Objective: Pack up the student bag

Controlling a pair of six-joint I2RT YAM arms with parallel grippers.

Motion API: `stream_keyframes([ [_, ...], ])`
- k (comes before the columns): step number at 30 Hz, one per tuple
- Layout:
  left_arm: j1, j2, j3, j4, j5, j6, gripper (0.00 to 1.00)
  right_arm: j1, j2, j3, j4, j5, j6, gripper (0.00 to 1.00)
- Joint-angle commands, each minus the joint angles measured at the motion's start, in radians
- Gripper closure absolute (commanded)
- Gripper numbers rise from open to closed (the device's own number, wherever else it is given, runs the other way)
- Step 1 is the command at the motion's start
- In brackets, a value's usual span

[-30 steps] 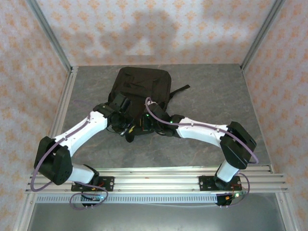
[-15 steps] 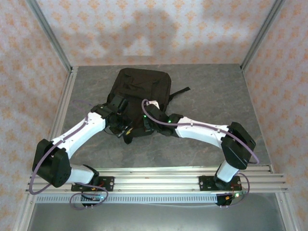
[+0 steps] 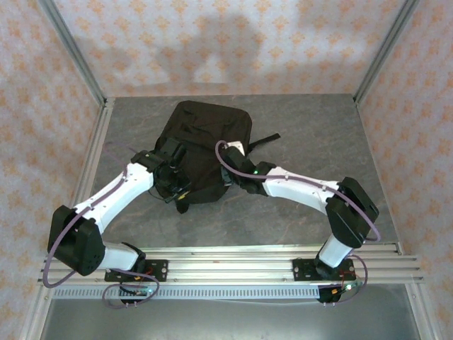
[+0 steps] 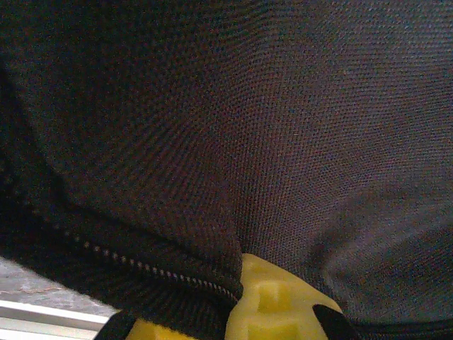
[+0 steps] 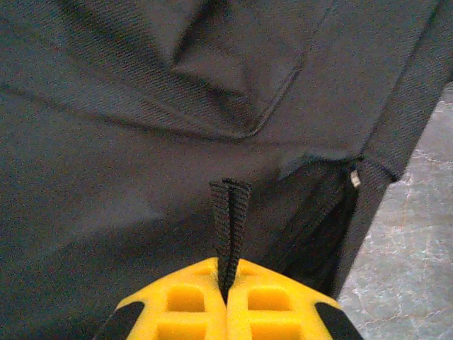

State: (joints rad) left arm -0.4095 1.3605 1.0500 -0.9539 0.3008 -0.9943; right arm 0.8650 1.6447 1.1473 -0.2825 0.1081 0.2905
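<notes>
The right gripper will next pull the webbing loop point(image 5: 229, 212) along the open zip gap to the edge of the bag, and then it will let go of the loop.
The student bag point(image 3: 209, 134), a black fabric backpack, lies flat in the middle of the grey table point(image 3: 318, 134). My left gripper point(image 3: 178, 190) is at the bag's near left edge. In the left wrist view its yellow fingers point(image 4: 283, 304) are shut on a fold of black fabric beside a zip line point(image 4: 141, 265). My right gripper point(image 3: 229, 157) is at the bag's near right side. In the right wrist view it point(image 5: 226, 283) is shut on a short black webbing loop point(image 5: 229, 212) that stands up from between the jaws. A dark zip gap point(image 5: 318, 227) shows to the right of the loop.
A black strap point(image 3: 265, 137) trails off the bag to the right. Aluminium rails run along the table's left side point(image 3: 92, 166) and near edge point(image 3: 233, 256). Patterned walls close in the back and both sides. Bare grey table point(image 5: 414, 248) lies right of the bag.
The two grippers have drawn apart. The right one has moved right and farther back with the loop; the left one has shifted a little left. The bag's near end has spread out.
</notes>
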Motion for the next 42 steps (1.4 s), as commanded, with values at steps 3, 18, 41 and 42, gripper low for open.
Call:
stream_keyframes([
  [3,0.015,-0.049,0.01,-0.2,-0.091,0.114,1.0,-0.093,-0.009,-0.011,0.022,0.039,-0.012,1.0],
  [18,-0.159,0.073,0.092,-0.095,0.133,0.278,0.99,-0.216,0.031,0.036,-0.055,0.031,0.165,1.0],
  [41,-0.382,0.287,0.327,-0.042,0.233,0.322,0.5,-0.22,-0.272,-0.296,-0.104,0.145,0.211,1.0],
  [42,-0.382,0.274,0.33,-0.038,0.231,0.325,0.46,-0.221,-0.279,-0.3,-0.097,0.142,0.208,1.0],
])
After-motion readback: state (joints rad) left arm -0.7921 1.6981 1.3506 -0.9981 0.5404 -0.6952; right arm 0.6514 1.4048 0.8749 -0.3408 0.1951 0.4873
